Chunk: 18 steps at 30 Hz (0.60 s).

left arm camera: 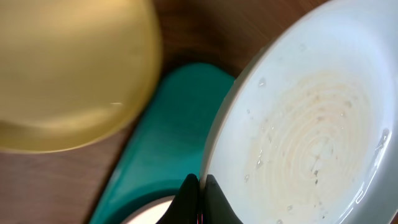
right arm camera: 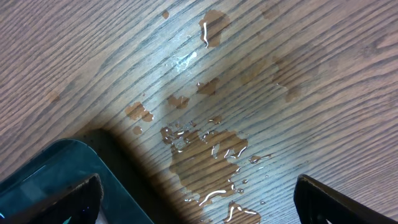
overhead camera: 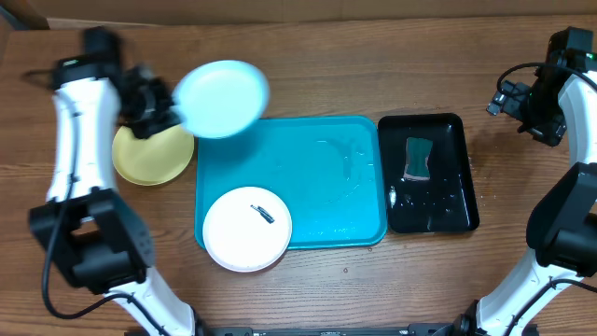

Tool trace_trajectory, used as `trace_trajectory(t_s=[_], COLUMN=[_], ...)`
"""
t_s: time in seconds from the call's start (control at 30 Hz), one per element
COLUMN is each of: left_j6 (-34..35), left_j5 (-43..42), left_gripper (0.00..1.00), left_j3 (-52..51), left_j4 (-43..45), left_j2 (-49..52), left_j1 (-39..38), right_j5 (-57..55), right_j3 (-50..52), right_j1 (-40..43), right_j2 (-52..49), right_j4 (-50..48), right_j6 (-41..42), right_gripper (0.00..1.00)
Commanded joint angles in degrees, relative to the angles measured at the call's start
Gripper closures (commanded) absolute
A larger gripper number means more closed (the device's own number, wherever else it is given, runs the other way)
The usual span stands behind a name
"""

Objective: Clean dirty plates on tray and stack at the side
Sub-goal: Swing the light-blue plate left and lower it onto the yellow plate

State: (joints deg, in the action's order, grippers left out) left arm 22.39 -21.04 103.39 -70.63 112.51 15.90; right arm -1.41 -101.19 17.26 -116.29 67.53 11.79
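Observation:
My left gripper should next go left in the overhead view and down, then release the rim of the pale blue plate atop the yellow-green plate (overhead camera: 152, 154) (left arm camera: 68, 68), since that is still off to the left of my gripper and lower down.
My left gripper (overhead camera: 171, 114) is shut on the rim of the pale blue plate (overhead camera: 222, 98), holding it in the air over the tray's far left corner. In the left wrist view that plate (left arm camera: 311, 137) fills the right side, wet with droplets, its rim pinched by my gripper (left arm camera: 200, 182). The yellow-green plate (overhead camera: 152, 154) lies on the table left of the turquoise tray (overhead camera: 317, 177). The white plate (overhead camera: 246, 229) with a small dark smear overhangs the tray's near left corner. My right gripper (right arm camera: 198, 196) stands open over bare wet wood, holding nothing.
A black tray (overhead camera: 429, 173) with a green sponge (overhead camera: 417, 157) and water drops sits right of the turquoise tray; its corner (right arm camera: 56, 180) shows in the right wrist view. A water puddle (right arm camera: 205, 155) lies on the wooden table beside it.

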Motion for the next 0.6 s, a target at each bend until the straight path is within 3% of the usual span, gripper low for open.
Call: trace_trajectory(t_s=[0.0, 0.23, 0.57], left_j6=[1.01, 2.51, 2.56], left_j5=[5.01, 13.81, 28.70], left_gripper=[0.96, 0.96, 0.96], left_j3=[0.55, 0.52, 0.50], left_j4=[-1.60, -3.39, -2.38], left_j2=[-0.63, -0.63, -0.42], left_j1=[6.84, 16.52, 18.58], right_j5=[0.17, 0.17, 0.17], right_j3=[-0.72, -0.72, -0.72], right_j1=[0.17, 0.17, 0.17], right_j2=[1.20, 1.20, 1.20], right_j4=[-0.20, -0.20, -0.20], right_j6=[0.26, 0.26, 0.26], right_gripper=[0.00, 0.00, 0.00])
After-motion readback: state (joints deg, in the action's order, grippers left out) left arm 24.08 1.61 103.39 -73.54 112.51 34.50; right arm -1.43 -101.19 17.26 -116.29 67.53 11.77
